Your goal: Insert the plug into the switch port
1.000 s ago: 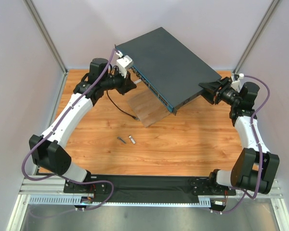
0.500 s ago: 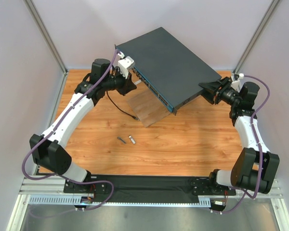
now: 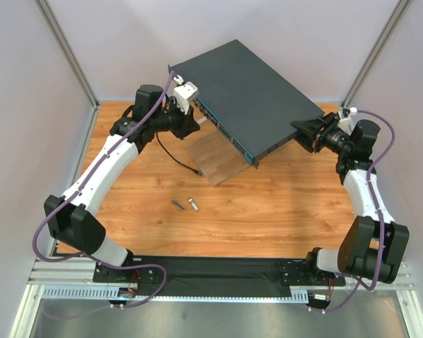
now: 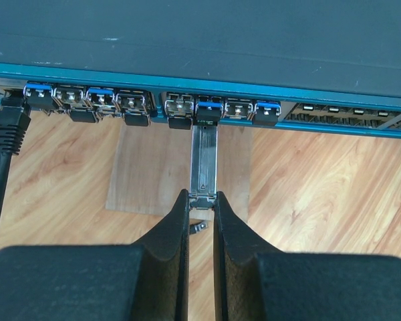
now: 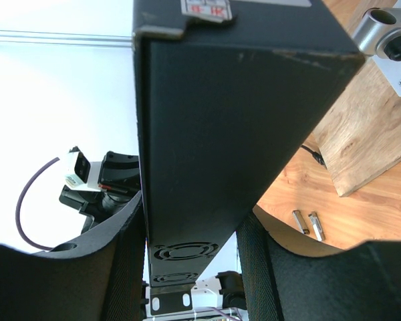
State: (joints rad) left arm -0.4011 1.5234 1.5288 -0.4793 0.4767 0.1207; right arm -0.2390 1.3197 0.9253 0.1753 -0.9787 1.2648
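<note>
The plug goes toward the port in the teal front edge [image 3: 206, 117] [image 4: 208, 114] next, and my left gripper then releases it, since most of its body still stands outside.
The switch [image 3: 247, 91] is a flat dark grey box with a teal front edge, tilted up off the table. My left gripper [image 3: 194, 121] is shut on a silver plug [image 4: 203, 160]. The plug's front end sits in a port in the switch's row of ports [image 4: 207, 110], and most of its body is still outside. In the left wrist view the gripper [image 4: 202, 200] pinches the plug's rear end. My right gripper [image 3: 304, 134] grips the switch's right end. In the right wrist view its jaws [image 5: 191, 210] stand on either side of the switch [image 5: 214, 120].
A pale wooden board [image 3: 215, 158] lies under the switch's front. A black cable [image 4: 7, 127] is plugged into a far-left port and trails over the table [image 3: 173, 151]. Two small loose plugs [image 3: 178, 205] [image 3: 193, 204] lie mid-table. Several ports hold blue-tabbed modules.
My left gripper has edged slightly right, toward the switch's front edge, with the plug in it. The right arm and the switch have not visibly moved.
</note>
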